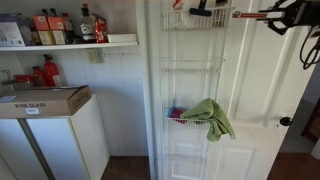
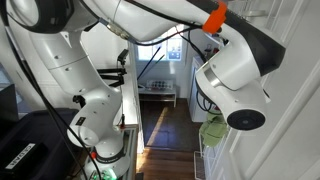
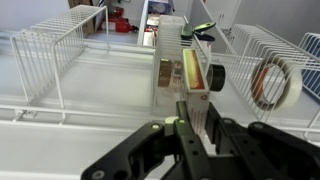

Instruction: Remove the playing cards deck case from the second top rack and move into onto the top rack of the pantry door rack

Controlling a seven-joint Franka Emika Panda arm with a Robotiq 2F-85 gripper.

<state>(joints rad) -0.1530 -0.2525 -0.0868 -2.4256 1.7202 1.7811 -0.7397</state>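
Observation:
My gripper still holds the case beside the top rack, so it will carry the case outward into that rack next, moving toward the left in the wrist view.
My gripper (image 3: 193, 105) is shut on the playing cards deck case (image 3: 191, 70), a thin box held edge-on between the fingers, with a red diamond mark near the jaws. In an exterior view the gripper (image 1: 266, 15) reaches in from the right and holds the reddish case (image 1: 244, 15) level with the top rack (image 1: 196, 24) of the white pantry door rack (image 1: 193, 95). The case is just right of that tier, and I cannot tell whether it touches the wire. The second top rack (image 1: 194, 67) lies below it, and nothing shows in it.
Black objects (image 1: 203, 10) lie in the top tier. A green cloth (image 1: 208, 118) hangs from a lower tier and also shows in an exterior view (image 2: 212, 131). A tape roll (image 3: 276, 82) sits right of the case. A wall shelf with bottles (image 1: 70, 42) and a cardboard box (image 1: 42, 101) are left of the door.

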